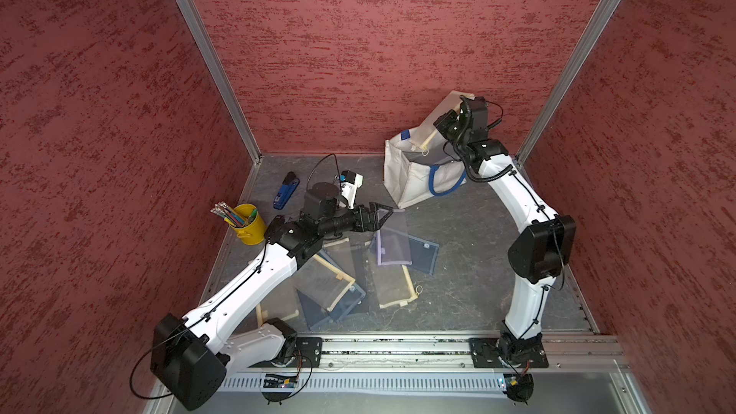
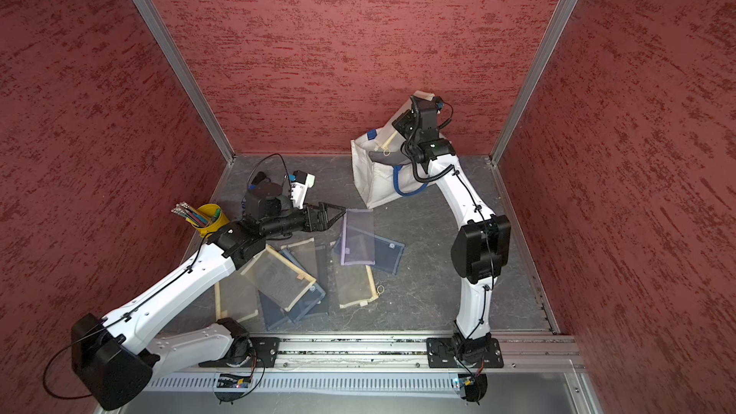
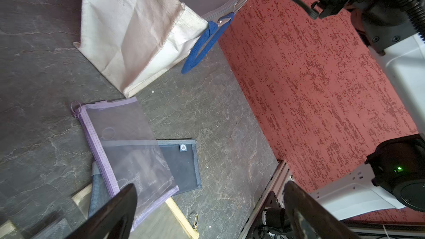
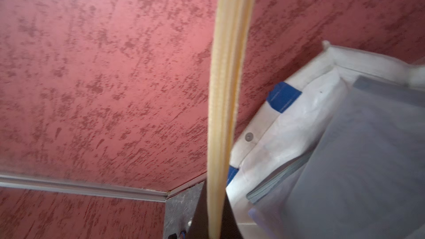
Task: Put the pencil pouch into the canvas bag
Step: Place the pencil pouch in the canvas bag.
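The mesh pencil pouch should go into the canvas bag's opening (image 1: 429,156) (image 4: 305,150) below next, so my right gripper needs to move down into it and let go of the pouch.
The off-white canvas bag (image 1: 406,181) (image 2: 370,189) with blue loop handles (image 3: 202,44) stands open at the back right against the wall. My right gripper (image 4: 215,226) is shut on a mesh pencil pouch by its cream zipper edge (image 4: 227,88) (image 1: 431,138), holding it over the bag's mouth. Grey pouches (image 4: 368,157) lie inside the bag. My left gripper (image 1: 384,215) (image 3: 210,190) is open and empty, held well above the floor.
Several more mesh pouches (image 1: 326,284) lie scattered on the dark floor under the left arm. A yellow bucket of pencils (image 1: 251,229) and a blue stapler (image 1: 286,191) sit at the back left. Red walls close in on three sides.
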Motion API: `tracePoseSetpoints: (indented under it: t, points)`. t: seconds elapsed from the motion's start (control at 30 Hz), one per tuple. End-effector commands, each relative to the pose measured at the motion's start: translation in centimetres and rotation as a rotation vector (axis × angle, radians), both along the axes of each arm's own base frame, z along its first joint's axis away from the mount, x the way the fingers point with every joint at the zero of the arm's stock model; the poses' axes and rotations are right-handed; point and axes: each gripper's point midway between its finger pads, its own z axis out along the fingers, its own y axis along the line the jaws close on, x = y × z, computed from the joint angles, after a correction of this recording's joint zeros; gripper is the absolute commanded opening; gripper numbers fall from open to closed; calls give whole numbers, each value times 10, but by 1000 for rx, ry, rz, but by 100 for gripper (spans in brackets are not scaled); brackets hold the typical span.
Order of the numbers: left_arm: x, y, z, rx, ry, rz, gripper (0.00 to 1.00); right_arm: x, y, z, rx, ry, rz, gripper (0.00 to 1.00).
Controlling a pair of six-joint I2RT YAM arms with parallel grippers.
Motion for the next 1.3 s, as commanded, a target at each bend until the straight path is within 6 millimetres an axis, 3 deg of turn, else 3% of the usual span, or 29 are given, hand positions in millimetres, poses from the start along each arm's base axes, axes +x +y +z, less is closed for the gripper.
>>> tracePoseSetpoints:
  t: [0.0, 0.17, 0.37, 0.47, 0.6, 0.7, 0.9, 1.07, 1.17, 1.27]
  points:
    - [1, 1, 0, 17, -25, 2, 100, -3, -15, -28, 32, 60, -105, 0]
    - [5, -2, -1, 24, -25, -4, 100, 0, -11, -62, 42, 124, -107, 0]
    - [6, 0, -5, 24, -14, 10, 100, 4, -3, -83, 42, 173, -93, 3]
    - [5, 3, -6, 23, -12, 25, 100, 2, -2, -75, 21, 156, -85, 20]
    - [5, 7, -11, 24, -2, 41, 100, 1, -1, -49, -40, 96, -47, 43]
    - [5, 9, -13, 26, 0, 51, 100, -6, -3, -35, -111, 90, -23, 54]
    - [6, 10, -13, 9, 7, 62, 100, -27, -5, -15, -222, 83, 43, 68]
    - [7, 12, -15, -10, 21, 84, 100, -50, -11, -7, -291, 93, 74, 72]
    - [10, 17, -26, 13, 70, 112, 100, -66, -13, 6, -356, 78, 118, 73]
    - [12, 19, -40, 24, 139, 117, 100, -88, 0, 3, -410, 96, 252, 73]
